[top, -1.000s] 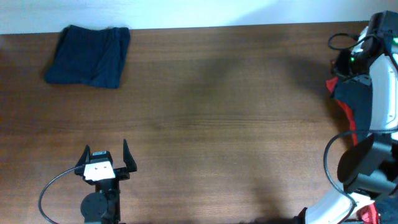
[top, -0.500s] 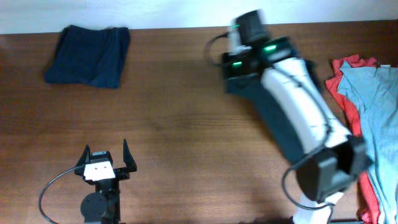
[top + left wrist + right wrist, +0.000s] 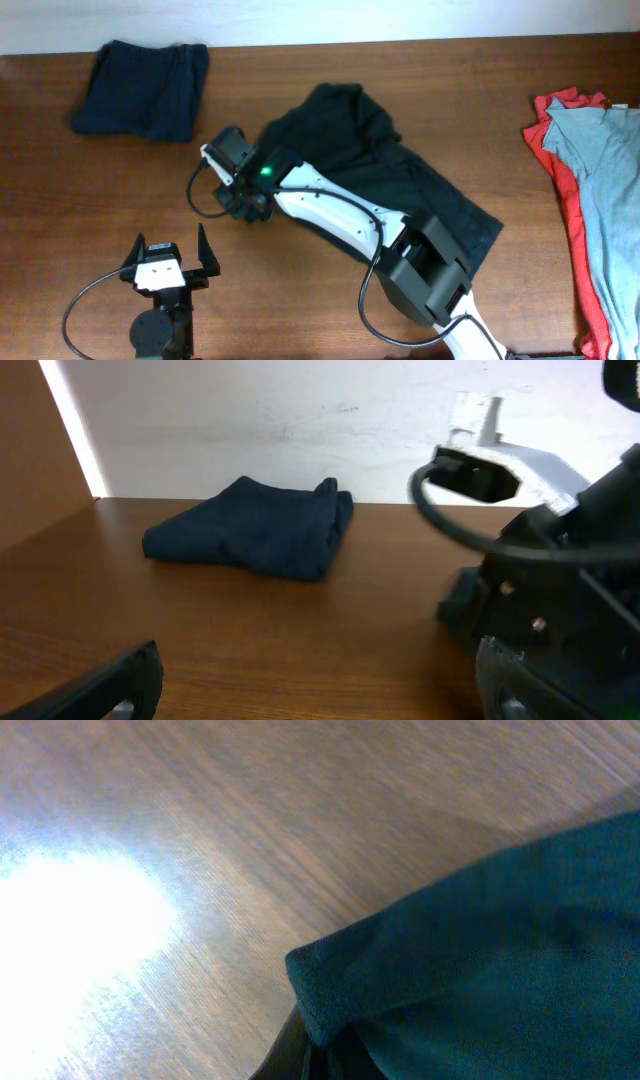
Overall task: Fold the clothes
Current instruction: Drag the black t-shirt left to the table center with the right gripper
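The shirt still lies crumpled, so my right gripper will next move slightly left in the overhead view, over the bare tabletop, and release the hem.
A black T-shirt (image 3: 345,130) lies crumpled across the middle of the table, trailing toward the right (image 3: 470,225). My right gripper (image 3: 243,200) is stretched out to the left of it and shut on an edge of the dark cloth (image 3: 480,940); the pinched hem shows at the jaws (image 3: 320,1045). A folded navy garment (image 3: 145,90) rests at the back left and shows as well in the left wrist view (image 3: 255,530). My left gripper (image 3: 170,258) stands open near the front edge, with nothing between its fingers (image 3: 110,685).
A red garment (image 3: 560,170) with a light grey-blue one (image 3: 600,190) on top lies at the right edge. The right arm (image 3: 340,215) crosses the black shirt and looms close to the left gripper in the left wrist view (image 3: 540,570).
The right arm has swung from the pile at the far right across to the left-middle, pulling the black T-shirt out onto the table. The left arm has stayed still.
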Robot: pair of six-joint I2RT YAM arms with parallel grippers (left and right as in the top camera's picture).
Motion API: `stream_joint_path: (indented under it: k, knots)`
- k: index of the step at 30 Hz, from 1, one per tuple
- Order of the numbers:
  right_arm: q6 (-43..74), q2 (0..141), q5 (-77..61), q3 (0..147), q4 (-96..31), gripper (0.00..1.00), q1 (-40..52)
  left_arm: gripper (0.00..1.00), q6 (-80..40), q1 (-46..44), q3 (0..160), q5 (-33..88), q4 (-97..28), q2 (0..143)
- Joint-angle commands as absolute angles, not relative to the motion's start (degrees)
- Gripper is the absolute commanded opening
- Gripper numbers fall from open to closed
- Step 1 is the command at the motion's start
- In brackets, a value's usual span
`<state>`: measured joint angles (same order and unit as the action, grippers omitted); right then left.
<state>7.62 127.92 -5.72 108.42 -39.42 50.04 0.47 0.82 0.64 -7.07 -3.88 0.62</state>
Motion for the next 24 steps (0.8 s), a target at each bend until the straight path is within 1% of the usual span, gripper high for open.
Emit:
stream_joint_path:
  k: [1,6,9,14,16,18,19,20,23,24]
  knots:
    - [6.22,127.44,-5.82,108.92,-38.33,0.04,50.68,0.99,1.56,0.64,0.51,-6.87,-4.10,0.36]
    - [6.24,127.44,-6.24,108.92,-37.85,0.05,51.05,0.99,1.56,0.64,0.51,-6.87,-4.10,0.36]
    - [6.24,127.46,-10.26,108.92,-36.75,0.05,51.05,0.99,1.56,0.64,0.51,-6.87,-4.10,0.36]
    - [6.24,127.46,-10.83,108.92,-36.58,0.05,51.05,0.99,1.56,0.64,0.51,-6.87,-4.10,0.36]
    - [6.24,127.46,-11.31,108.92,-36.58,0.16,51.05,0.99,1.56,0.64,0.51,-6.87,-4.10,0.36]
    - [6.33,127.46,-12.21,108.92,-36.60,0.24,51.05,0.99,1.56,0.64,0.51,-6.87,-4.10,0.36]
    - [6.44,127.46,-12.51,108.92,-36.60,0.32,51.05,0.99,1.56,0.64,0.51,-6.87,-4.10,0.36]
    - [6.42,127.46,-12.78,108.92,-36.58,0.43,51.05,0.99,1.56,0.64,0.51,-6.87,-4.10,0.36]
    - [4.69,127.24,-12.91,109.03,-36.58,0.62,50.92,0.99,1.56,0.64,0.51,-6.87,-4.10,0.36]
    - [3.60,126.85,-12.91,109.06,-36.67,0.65,50.68,0.99,1.56,0.64,0.51,-6.87,-4.08,0.36]
